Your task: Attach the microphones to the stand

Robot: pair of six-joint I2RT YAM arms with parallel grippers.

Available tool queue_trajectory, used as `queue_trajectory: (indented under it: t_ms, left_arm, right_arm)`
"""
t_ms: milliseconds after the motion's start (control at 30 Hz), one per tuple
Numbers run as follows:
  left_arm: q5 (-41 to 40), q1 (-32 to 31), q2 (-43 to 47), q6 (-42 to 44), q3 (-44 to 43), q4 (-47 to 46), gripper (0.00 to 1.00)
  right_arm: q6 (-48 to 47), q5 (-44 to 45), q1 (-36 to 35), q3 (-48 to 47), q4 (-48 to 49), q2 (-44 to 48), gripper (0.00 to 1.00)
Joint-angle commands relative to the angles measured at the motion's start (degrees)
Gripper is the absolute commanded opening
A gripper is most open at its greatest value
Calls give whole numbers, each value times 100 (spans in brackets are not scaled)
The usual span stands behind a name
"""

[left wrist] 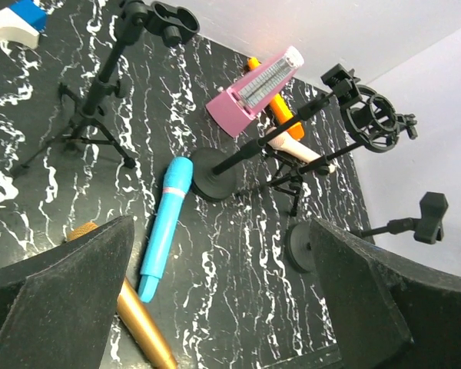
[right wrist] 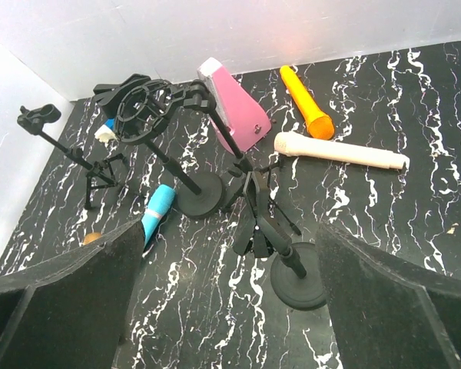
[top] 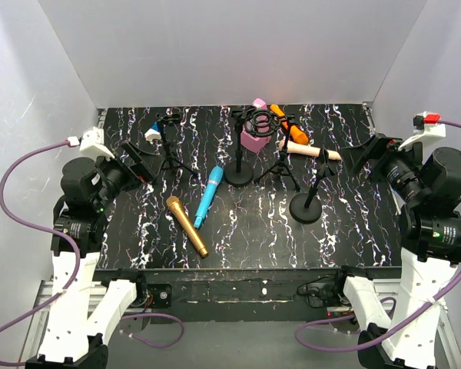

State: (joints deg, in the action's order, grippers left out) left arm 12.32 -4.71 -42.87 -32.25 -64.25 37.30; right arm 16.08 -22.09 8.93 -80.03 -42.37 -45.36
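The cyan-blue microphone's handle [top: 205,205] [left wrist: 160,239] is below my left gripper and to its right in the top view, so next I move across and down there, clear of the stand's round base.
Four microphones lie on the black marbled table [top: 253,238]. The cyan-blue one [top: 208,197] and the gold one [top: 187,225] lie left of centre; they also show in the left wrist view, cyan-blue [left wrist: 165,227] and gold [left wrist: 142,327]. The orange one [top: 288,124] and the pale beige one [top: 311,151] lie at the back right, also in the right wrist view, orange [right wrist: 307,111] and beige [right wrist: 342,151]. Several black stands stand empty: a left tripod [top: 171,146], a round-base stand with a shock mount [top: 239,173], a middle tripod [top: 280,165], a round-base stand [top: 306,206]. My left gripper [top: 138,165] and right gripper [top: 365,154] are open and empty at the table's sides.
A pink metronome [top: 255,138] stands behind the shock-mount stand. A small blue and white object [top: 153,131] lies at the back left. White walls close the table on three sides.
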Motion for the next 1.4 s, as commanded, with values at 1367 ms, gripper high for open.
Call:
queue_trajectory:
  t_ms: [1367]
  left_arm:
    - [-1355, -2649, -2497, -722, 958, 43, 98]
  right_arm:
    - [-4728, -4233, 48, 374, -1916, -122, 98]
